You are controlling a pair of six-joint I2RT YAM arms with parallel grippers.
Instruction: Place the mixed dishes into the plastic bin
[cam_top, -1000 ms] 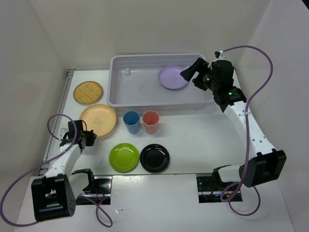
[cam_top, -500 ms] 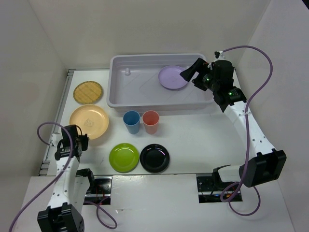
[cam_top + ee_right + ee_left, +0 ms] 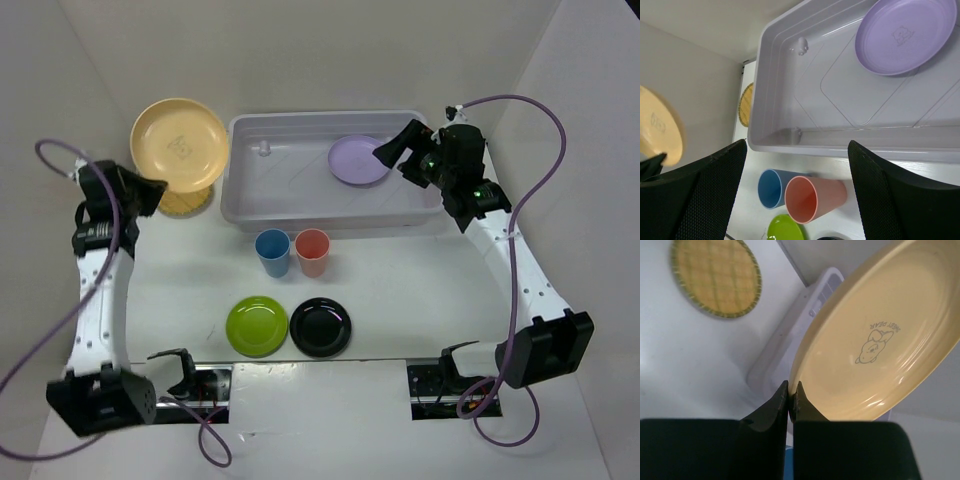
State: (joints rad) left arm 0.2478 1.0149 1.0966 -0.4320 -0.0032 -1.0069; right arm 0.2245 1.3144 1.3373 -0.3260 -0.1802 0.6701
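Observation:
The bin's end by the woven disc (image 3: 715,277) is empty, so my left gripper should move over it next. Then it should bring the pale orange plate down beside the lilac plate (image 3: 358,160).
My left gripper (image 3: 150,190) is shut on the rim of the pale orange plate (image 3: 180,145) and holds it in the air left of the plastic bin (image 3: 250,205); the wrist view shows the plate (image 3: 875,335) pinched between the fingertips (image 3: 801,399). The woven disc (image 3: 715,277) lies below it, mostly hidden in the top view. My right gripper (image 3: 393,152) is open and empty above the bin's right end, next to the lilac plate (image 3: 358,160) lying inside. The blue cup (image 3: 272,251), coral cup (image 3: 313,250), lime plate (image 3: 257,325) and black plate (image 3: 320,326) are on the table.
White walls enclose the table on the left, back and right. The bin (image 3: 840,100) holds only the lilac plate (image 3: 905,35) at its right end. Arm bases and cables sit along the near edge.
My left arm has lifted the pale orange plate off the table and carried it up and back, over the woven disc beside the bin. The right arm has not moved.

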